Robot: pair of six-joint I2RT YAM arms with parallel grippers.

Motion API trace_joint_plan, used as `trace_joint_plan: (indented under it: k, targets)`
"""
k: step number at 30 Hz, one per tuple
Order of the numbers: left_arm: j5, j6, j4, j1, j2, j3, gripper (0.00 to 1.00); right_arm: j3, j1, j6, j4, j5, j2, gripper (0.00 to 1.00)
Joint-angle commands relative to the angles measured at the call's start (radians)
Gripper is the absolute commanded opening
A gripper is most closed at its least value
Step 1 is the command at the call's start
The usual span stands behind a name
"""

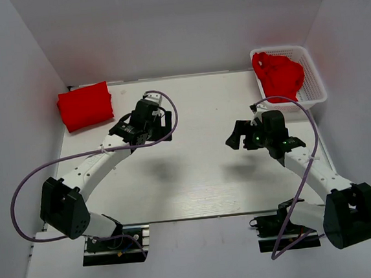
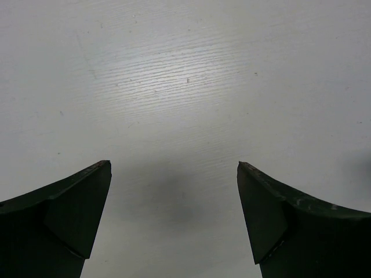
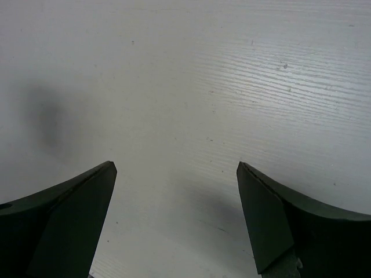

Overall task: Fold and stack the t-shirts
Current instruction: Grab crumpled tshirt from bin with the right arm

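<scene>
The crumpled t-shirt [image 1: 278, 74] toward the basket's side is unfolded, so my right gripper needs to lift outward over the white lattice basket [image 1: 315, 77] next, then go down onto that shirt.
A folded red t-shirt [image 1: 86, 106] lies at the table's far left corner. A crumpled red t-shirt [image 1: 278, 74] sits in the white lattice basket [image 1: 315, 77] at the far right. My left gripper [image 1: 149, 111] is open and empty over the table, right of the folded shirt. In the left wrist view the gripper [image 2: 174, 168] shows only bare table between its fingers. My right gripper [image 1: 238, 136] is open and empty near the table's middle right, in front of the basket. The right wrist view of the gripper [image 3: 175, 168] shows only bare table.
White walls enclose the table [image 1: 195, 177] on the left, back and right. Purple cables [image 1: 27, 185] loop from both arms. The arm bases stand at the near edge.
</scene>
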Motion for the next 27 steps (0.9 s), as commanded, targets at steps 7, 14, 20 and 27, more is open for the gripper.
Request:
trace_joint_plan:
  k: [7,14,20,27]
  targets:
    - [-0.086,-0.017,-0.028,-0.004,-0.058,0.003,1.00,-0.011,-0.001,0.011,0.082,-0.030,-0.022,0.90]
    - [-0.096,-0.035,-0.007,-0.004,-0.049,-0.007,1.00,0.137,-0.007,-0.018,0.013,0.109,0.065,0.90]
    - [-0.102,-0.026,0.012,-0.004,-0.058,-0.015,1.00,0.580,-0.094,-0.037,-0.177,0.481,0.369,0.90]
    - [-0.126,0.003,-0.010,0.016,-0.049,0.016,1.00,1.176,-0.304,-0.060,-0.358,0.481,0.827,0.90]
